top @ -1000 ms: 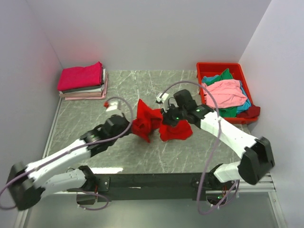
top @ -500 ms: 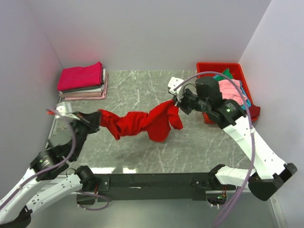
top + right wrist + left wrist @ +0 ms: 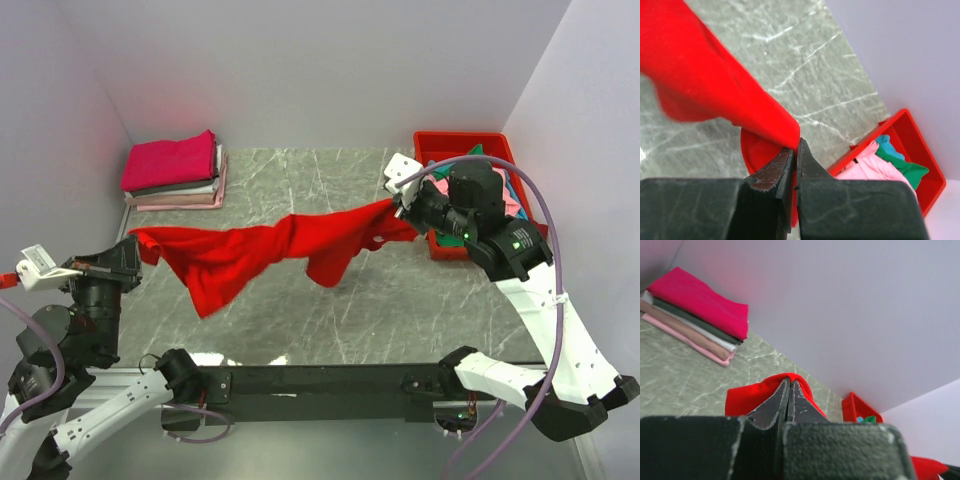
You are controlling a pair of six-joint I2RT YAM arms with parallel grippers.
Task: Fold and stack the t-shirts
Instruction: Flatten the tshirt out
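Note:
Next, my right gripper brings the hanging shirt's end down and to the left in the top view and releases it, since clear marble tabletop lies there.
A large bright red t-shirt (image 3: 260, 250) hangs stretched in the air between my two grippers, sagging in two lobes over the table. My left gripper (image 3: 133, 238) is shut on its left end, at the far left; in the left wrist view (image 3: 789, 382) the red cloth (image 3: 747, 397) is pinched at the tips. My right gripper (image 3: 397, 206) is shut on its right end, near the bin; in the right wrist view (image 3: 795, 145) the red cloth (image 3: 715, 85) runs up and left from the tips.
A stack of folded t-shirts (image 3: 175, 170), magenta on top, lies at the back left corner. A red plastic bin (image 3: 505, 150) at the back right holds pink, green and teal shirts (image 3: 875, 165). The marble tabletop (image 3: 300, 310) lies under the hanging shirt.
Both grippers have pulled apart and risen. The red shirt went from a bunched heap on the table to a long span hanging in the air.

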